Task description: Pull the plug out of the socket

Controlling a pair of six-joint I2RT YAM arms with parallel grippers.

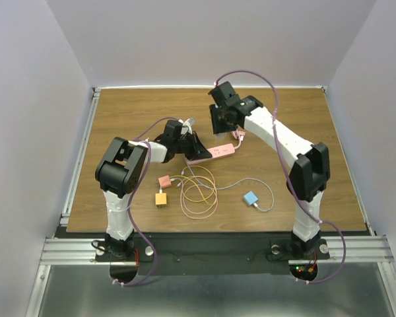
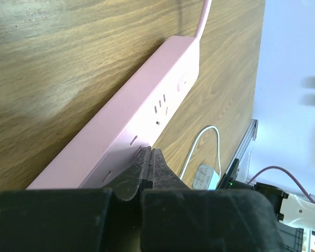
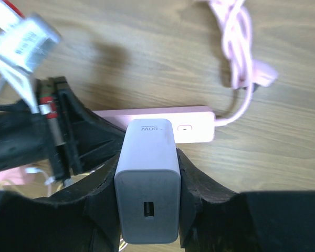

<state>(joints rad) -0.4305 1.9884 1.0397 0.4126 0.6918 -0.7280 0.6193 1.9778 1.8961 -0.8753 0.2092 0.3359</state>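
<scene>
I will next carry the plug back with my right gripper, lower it onto the cable (image 1: 269,183) beside the blue adapter and release it, as it hangs clear of the socket (image 1: 214,152).
The socket (image 1: 214,152), a long flat pink power strip, lies at mid-table, and its pink coiled cord (image 3: 236,47) trails off its right end. My left gripper (image 2: 149,153) is shut with nothing between its fingers, and its tips press on the near edge of the socket (image 2: 147,105). The plug (image 3: 147,178) is a white charger block. My right gripper (image 3: 148,152) is shut on the plug's two sides, just above the socket (image 3: 197,126). The plug's far end hides part of the strip, and its prongs are hidden. In the top view the right gripper (image 1: 226,125) hangs just behind the strip.
Near the front lie a small pink cube adapter (image 1: 164,181), an orange cube adapter (image 1: 161,198) and a blue adapter (image 1: 251,198). Loops of thin cable (image 1: 198,191) lie between them. The left arm's wrist (image 1: 175,142) leans over the strip's left end.
</scene>
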